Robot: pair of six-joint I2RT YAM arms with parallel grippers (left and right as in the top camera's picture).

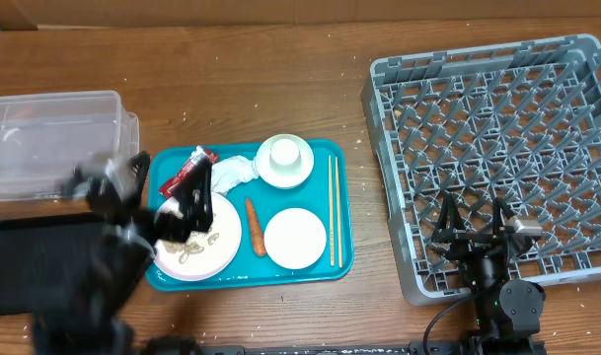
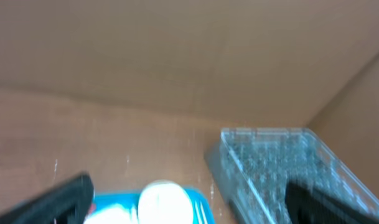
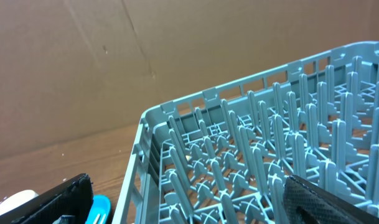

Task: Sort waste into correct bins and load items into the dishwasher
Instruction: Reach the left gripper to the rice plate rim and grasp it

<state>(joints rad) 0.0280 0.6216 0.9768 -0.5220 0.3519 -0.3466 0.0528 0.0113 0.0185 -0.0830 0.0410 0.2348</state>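
The cardboard side is still ahead of my open left gripper, which will next tilt down, shift toward the carrot and lower onto the plate's rim (image 1: 237,236) there.
On the teal serving tray (image 1: 344,258) lie a red wrapper (image 1: 185,175), a white tissue (image 1: 233,172), an orange carrot (image 1: 253,228), a pink plate (image 1: 206,254) with rice scraps (image 1: 193,249), a white cup (image 1: 283,151) on a white bowl (image 1: 292,176), a small white dish (image 1: 295,238) and chopsticks (image 1: 333,207). My left gripper (image 1: 187,207), blurred, hangs open over the plate's upper left; it is also open in the left wrist view (image 2: 189,211). My right gripper (image 1: 473,232) (image 3: 189,211) is open and empty over the grey dish rack's (image 1: 497,148) front left part.
The clear tub (image 1: 53,138) stands at the far left, the black tray (image 1: 34,266) in front of it under my left arm. A cardboard wall runs along the back. The rack (image 3: 251,155) fills the right wrist view, and also shows in the left wrist view (image 2: 270,165).
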